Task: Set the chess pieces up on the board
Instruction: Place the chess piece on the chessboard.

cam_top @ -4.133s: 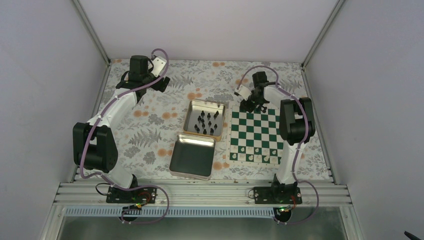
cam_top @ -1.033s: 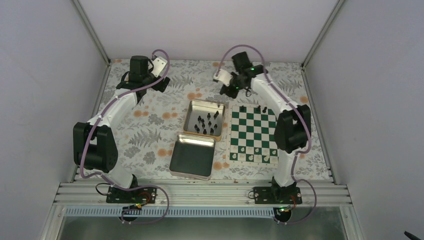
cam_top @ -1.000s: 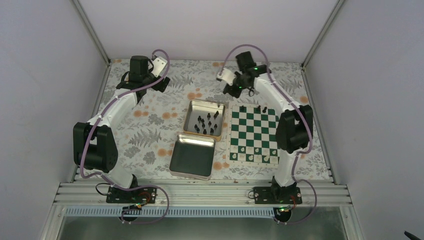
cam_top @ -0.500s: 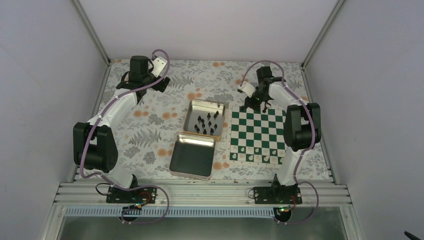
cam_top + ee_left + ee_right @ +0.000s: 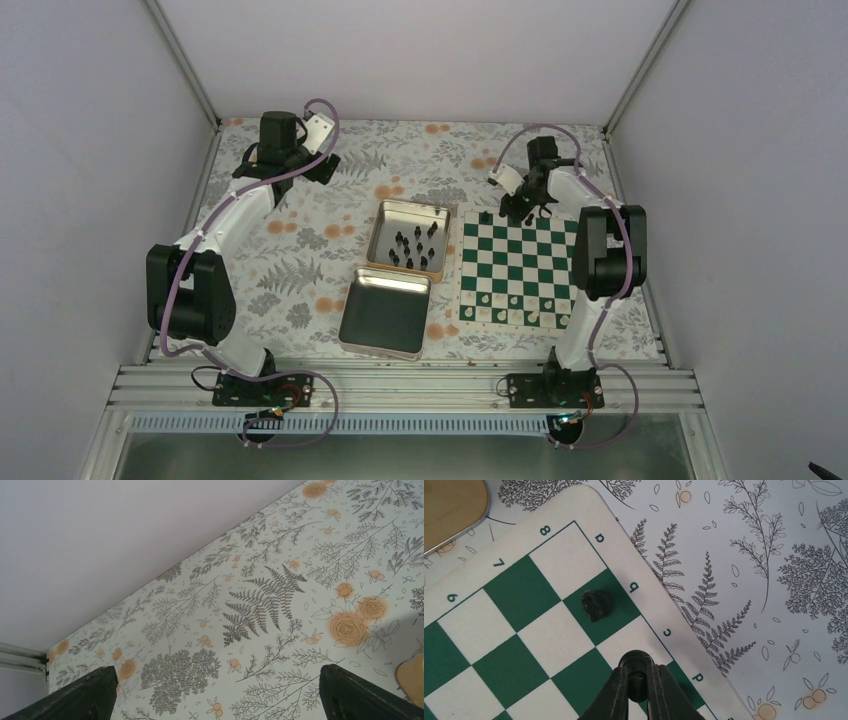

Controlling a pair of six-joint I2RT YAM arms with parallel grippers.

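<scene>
I need to lower my right gripper next, easing it toward the knight (image 5: 596, 604), to release the black piece, because the white square by "c" is below my fingers, on the knight's side.
The green-and-white board (image 5: 510, 262) lies right of centre. My right gripper (image 5: 637, 672) is shut on a small black chess piece (image 5: 636, 659), held upright just above the far row near the "c" and "d" letters. A black knight (image 5: 596, 604) stands on the green square by "b", a little left of the gripper; from above it shows as a dark piece (image 5: 487, 215) beside the right gripper (image 5: 518, 212). Several more black pieces (image 5: 410, 243) stand in an open tin. My left gripper (image 5: 216, 669) is open and empty, far off at the back left (image 5: 318, 165).
The tin of pieces (image 5: 378, 232) sits just left of the board, with an empty tin half (image 5: 385, 312) in front of it. White pieces (image 5: 483, 298) stand on the board's near rows. A floral cloth (image 5: 260, 600) covers the table; walls close in on three sides.
The right arm swung from behind the tin, rightward and down to the board's far row, its gripper staying shut. The left arm has not moved.
</scene>
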